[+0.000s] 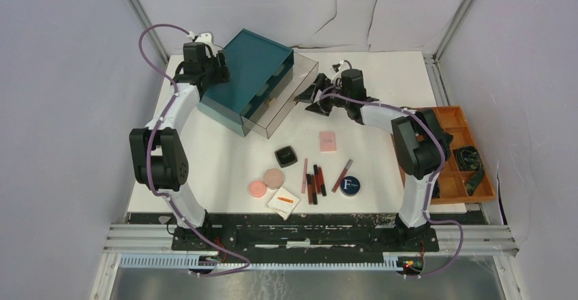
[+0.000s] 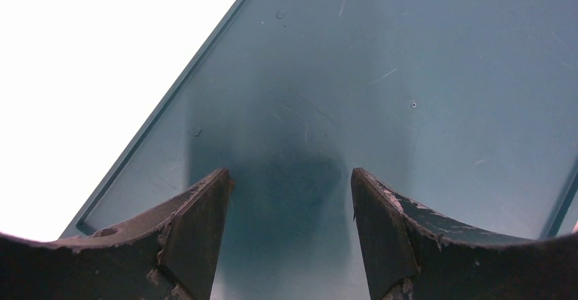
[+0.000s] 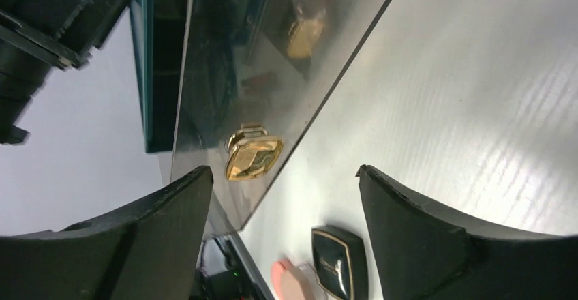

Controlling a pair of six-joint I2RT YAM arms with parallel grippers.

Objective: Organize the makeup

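Note:
My right gripper moves back from the gold handle and down onto the far end of the stick by the "F" tin next, since that end lies clear.
The makeup lies loose on the white table in the top view: a pink square (image 1: 328, 141), a black square compact (image 1: 285, 155), a beige disc (image 1: 273, 178), a pink disc (image 1: 257, 189), a white pad (image 1: 283, 202), several thin red-pink sticks (image 1: 313, 183) and a dark-blue "F" tin (image 1: 350, 185). My left gripper (image 1: 218, 68) (image 2: 290, 177) is open just over the teal lid, holding nothing. My right gripper (image 1: 305, 98) (image 3: 286, 177) is open beside the pulled-out drawer's gold handle (image 3: 253, 155), apart from it. Beyond its fingers lie the compact (image 3: 339, 262) and a pink disc (image 3: 293, 279).
The large teal drawer box (image 1: 255, 71) (image 2: 409, 75) stands at the back, its smoky clear drawer (image 1: 283, 102) drawn out toward the table's middle. An orange compartment tray (image 1: 450, 119) with dark rolled bundles (image 1: 470, 160) sits at the right edge. Grey walls enclose the table.

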